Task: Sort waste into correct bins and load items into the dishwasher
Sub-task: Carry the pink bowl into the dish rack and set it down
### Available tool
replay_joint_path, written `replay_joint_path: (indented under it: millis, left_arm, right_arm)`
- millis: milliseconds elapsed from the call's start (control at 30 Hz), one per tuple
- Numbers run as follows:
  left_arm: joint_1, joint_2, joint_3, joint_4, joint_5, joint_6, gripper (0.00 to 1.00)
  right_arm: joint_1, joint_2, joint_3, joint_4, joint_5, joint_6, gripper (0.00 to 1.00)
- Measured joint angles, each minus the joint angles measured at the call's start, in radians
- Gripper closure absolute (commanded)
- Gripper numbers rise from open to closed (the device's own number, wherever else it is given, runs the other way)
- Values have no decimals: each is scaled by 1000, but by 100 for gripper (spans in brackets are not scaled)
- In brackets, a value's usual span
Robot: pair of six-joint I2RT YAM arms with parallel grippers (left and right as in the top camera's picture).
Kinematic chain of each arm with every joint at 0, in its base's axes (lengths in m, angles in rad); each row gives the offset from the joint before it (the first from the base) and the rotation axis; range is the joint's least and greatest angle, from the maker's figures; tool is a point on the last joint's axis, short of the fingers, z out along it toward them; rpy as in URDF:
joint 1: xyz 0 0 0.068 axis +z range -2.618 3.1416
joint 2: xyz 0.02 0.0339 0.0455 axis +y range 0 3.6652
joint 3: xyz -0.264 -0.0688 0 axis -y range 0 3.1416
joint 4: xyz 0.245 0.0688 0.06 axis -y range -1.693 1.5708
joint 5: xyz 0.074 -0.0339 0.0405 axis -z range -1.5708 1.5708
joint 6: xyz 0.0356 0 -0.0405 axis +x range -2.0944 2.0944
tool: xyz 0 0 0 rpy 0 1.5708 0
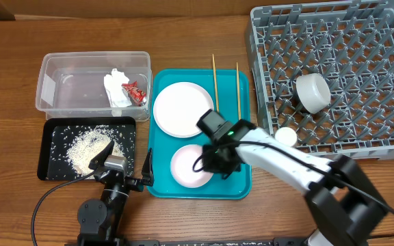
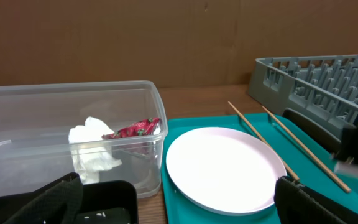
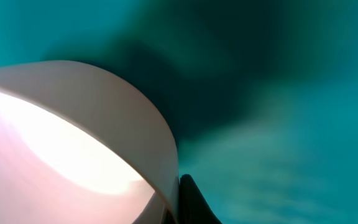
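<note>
My right gripper brings the pink bowl (image 1: 185, 167) up, then to the right in the overhead view into the rack slots beyond the other bowl next, because they stand empty.
My right gripper (image 1: 217, 162) is down on the teal tray (image 1: 243, 186) at the right edge of the pink bowl. In the right wrist view its fingers (image 3: 180, 200) pinch the pink bowl's rim (image 3: 123, 106). My left gripper (image 1: 123, 169) is open and empty, raised between the black tray (image 1: 50, 147) and the teal tray; its fingers (image 2: 179, 205) frame the large plate (image 2: 219, 165). The large plate (image 1: 182, 106) and two chopsticks (image 1: 237, 89) lie on the teal tray. The tissue (image 1: 117, 89) and the red-and-white wrapper (image 1: 135, 91) sit in the clear tub (image 1: 53, 75). Rice scraps (image 1: 91, 147) lie in the black tray.
The grey dish rack (image 1: 347, 41) stands at the back right with a white bowl (image 1: 312, 93) in it and a small cup (image 1: 286, 137) at its front left corner. The rack also shows in the left wrist view (image 2: 316, 81). Bare wooden table lies around.
</note>
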Motion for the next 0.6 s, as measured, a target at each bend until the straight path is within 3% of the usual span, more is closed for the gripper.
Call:
replay_joint_path:
  millis: [133, 367, 600]
  left_arm:
    - [0, 0, 0, 0, 0, 0, 0]
    - [0, 0, 0, 0, 0, 0, 0]
    - [0, 0, 0, 0, 0, 0, 0]
  right_arm:
    - [-72, -117, 47, -78, 214, -6, 96]
    - [-238, -380, 138, -19, 839, -24, 96]
    - [-472, -383, 143, 3, 1288, -84, 96]
